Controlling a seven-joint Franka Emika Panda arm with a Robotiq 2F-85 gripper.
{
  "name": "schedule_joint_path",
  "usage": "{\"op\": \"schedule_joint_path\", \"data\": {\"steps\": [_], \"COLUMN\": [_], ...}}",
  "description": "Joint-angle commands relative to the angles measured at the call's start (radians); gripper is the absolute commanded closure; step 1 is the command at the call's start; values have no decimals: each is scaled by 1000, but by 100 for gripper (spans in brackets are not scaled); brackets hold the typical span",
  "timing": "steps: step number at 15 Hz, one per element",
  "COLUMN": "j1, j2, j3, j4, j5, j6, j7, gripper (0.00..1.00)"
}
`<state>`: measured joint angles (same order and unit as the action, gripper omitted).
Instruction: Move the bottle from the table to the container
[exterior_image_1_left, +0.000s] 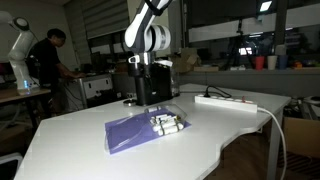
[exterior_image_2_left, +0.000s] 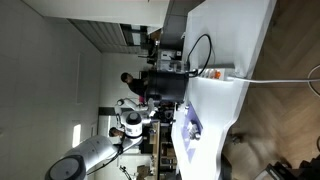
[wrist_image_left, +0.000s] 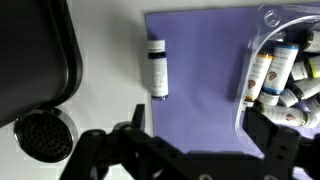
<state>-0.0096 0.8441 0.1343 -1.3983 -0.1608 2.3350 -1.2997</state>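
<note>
My gripper goes down and to the left in the wrist view onto the small white bottle's body (wrist_image_left: 159, 76) next, because it lies flat below, off the fingers' middle.
In the wrist view a small white bottle (wrist_image_left: 157, 68) with a dark band lies on its side at the left edge of a purple mat (wrist_image_left: 200, 80). The black container (wrist_image_left: 35, 50) stands to its left on the white table. My gripper (wrist_image_left: 200, 125) is open and empty, hanging above the mat with the bottle just beyond its left finger. In an exterior view the gripper (exterior_image_1_left: 143, 102) hovers over the mat (exterior_image_1_left: 135, 133), with the container (exterior_image_1_left: 152, 85) behind it. The single bottle can be made out in the exterior views as a small white shape at the mat's edge.
A clear plastic tray with several small bottles (wrist_image_left: 285, 70) lies on the mat's right side and also shows in an exterior view (exterior_image_1_left: 168, 124). A round black perforated disc (wrist_image_left: 42, 135) sits beside the container. A white power strip (exterior_image_1_left: 225, 100) with cable lies further back.
</note>
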Motion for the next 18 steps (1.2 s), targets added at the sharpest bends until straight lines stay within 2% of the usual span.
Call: {"op": "schedule_joint_path", "data": {"steps": [1, 5, 17, 18], "j1": [18, 27, 37, 38], "j2": [76, 144, 338, 349], "j3": [-15, -37, -35, -36], "j4": [120, 182, 375, 388], "j5": [-22, -51, -37, -36], "j6": [-51, -10, -23, -25], "j7": [-26, -42, -51, -50], "gripper": [0, 0, 1, 25]}}
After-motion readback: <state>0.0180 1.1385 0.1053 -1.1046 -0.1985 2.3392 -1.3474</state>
